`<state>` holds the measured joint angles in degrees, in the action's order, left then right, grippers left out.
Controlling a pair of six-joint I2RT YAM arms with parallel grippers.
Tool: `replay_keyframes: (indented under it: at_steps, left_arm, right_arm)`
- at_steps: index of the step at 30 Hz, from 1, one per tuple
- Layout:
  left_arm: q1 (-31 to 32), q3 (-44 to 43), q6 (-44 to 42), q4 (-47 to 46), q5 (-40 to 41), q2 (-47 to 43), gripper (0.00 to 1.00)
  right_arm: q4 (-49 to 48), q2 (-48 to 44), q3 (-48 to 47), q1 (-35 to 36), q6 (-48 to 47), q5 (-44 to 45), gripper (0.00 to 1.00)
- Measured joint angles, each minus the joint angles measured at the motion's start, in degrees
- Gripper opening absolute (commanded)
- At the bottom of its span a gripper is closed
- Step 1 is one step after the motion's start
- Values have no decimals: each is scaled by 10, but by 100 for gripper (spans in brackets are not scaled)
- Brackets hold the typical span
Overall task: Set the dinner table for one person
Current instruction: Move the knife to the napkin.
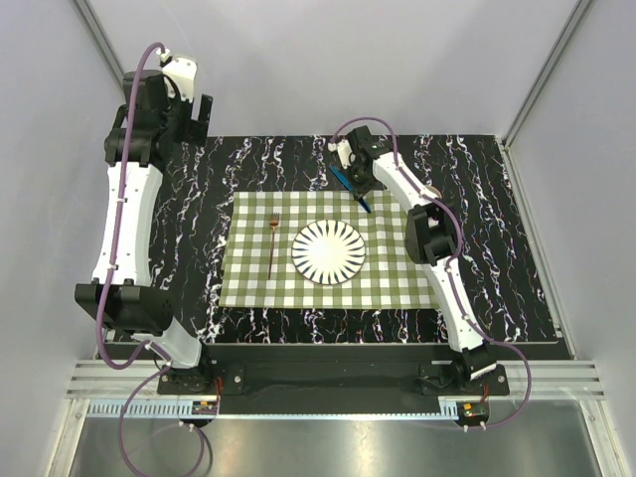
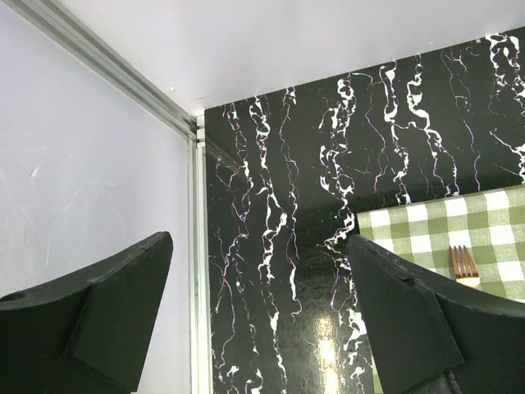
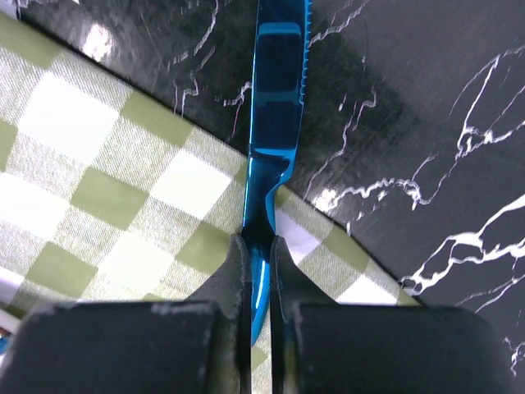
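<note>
My right gripper draws back next, turning the knife straight, and releases it. The bare cloth across the plate from the fork lies back of the gripper.
A blue knife lies at the far edge of the green-and-white checked cloth, its serrated blade reaching out over the black marbled dinner table. My right gripper is shut on the knife's handle, low over the cloth edge. On the cloth sit a white plate with black rays and, to its left, a copper fork. Raised over the table's far-left corner, my left gripper is open, with nothing between its fingers.
White enclosure walls with metal frame posts border the table on the left, back and right. The right arm's forearm crosses the cloth's far-right corner. Both arm bases stand on the rail at the near edge.
</note>
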<state>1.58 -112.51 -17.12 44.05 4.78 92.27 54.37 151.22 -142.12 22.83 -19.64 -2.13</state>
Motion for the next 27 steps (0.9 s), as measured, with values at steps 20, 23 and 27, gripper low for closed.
replay_keyframes:
  at_steps: [20, 23, 27]
  left_arm:
    - [10, 31, 7, -1, -15, -2, 94]
    - [12, 35, 7, -1, -17, -3, 94]
    - [15, 43, 7, -2, -18, -4, 94]
  right_arm:
    - [85, -101, 110, -10, 58, 40, 0]
    - [87, -133, 131, -15, 86, 37, 0]
    - [83, -185, 179, -19, 123, 25, 0]
